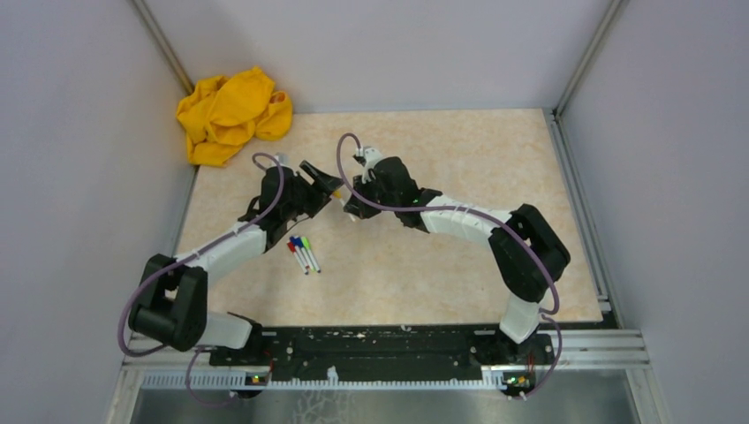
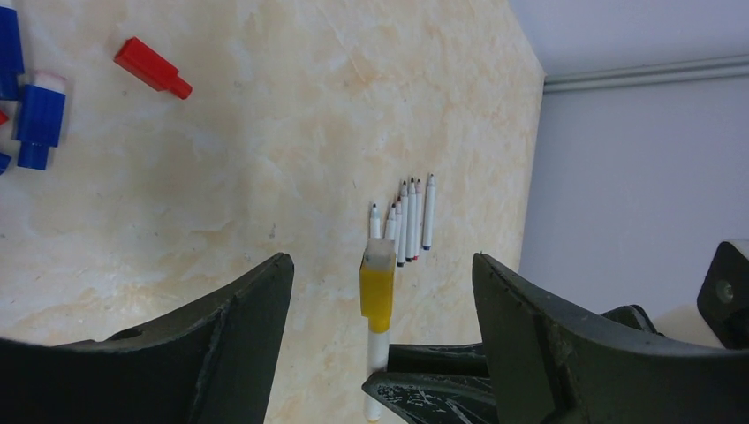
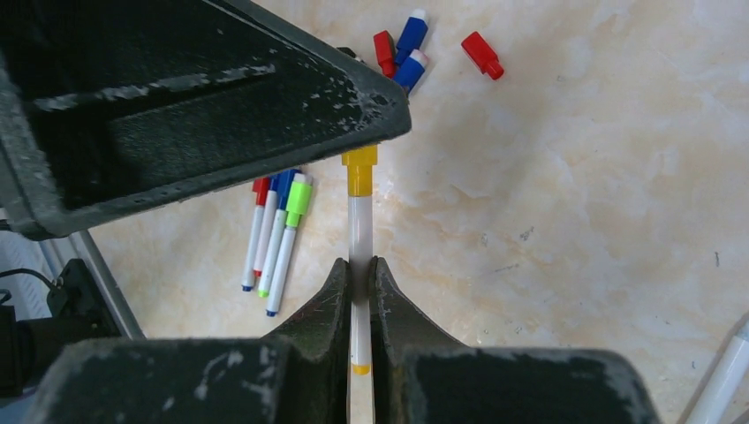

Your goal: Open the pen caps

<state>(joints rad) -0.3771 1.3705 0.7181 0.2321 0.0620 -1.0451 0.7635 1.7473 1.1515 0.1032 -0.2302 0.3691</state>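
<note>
My right gripper moves to the right in the top view and down next. It then releases the marker on bare, clear tabletop beside the uncapped markers.
My right gripper is shut on the white barrel of a marker and holds it above the table. The marker's yellow cap is still on; it stands between the wide-open jaws of my left gripper, touching neither. In the right wrist view the yellow cap sits just under a left finger. In the top view the left gripper and right gripper meet at mid-table. Loose red caps and blue caps lie on the table.
A few capped markers with red, blue and green caps lie side by side; they also show in the top view. A row of uncapped markers lies on the table. A yellow cloth sits at the back left corner.
</note>
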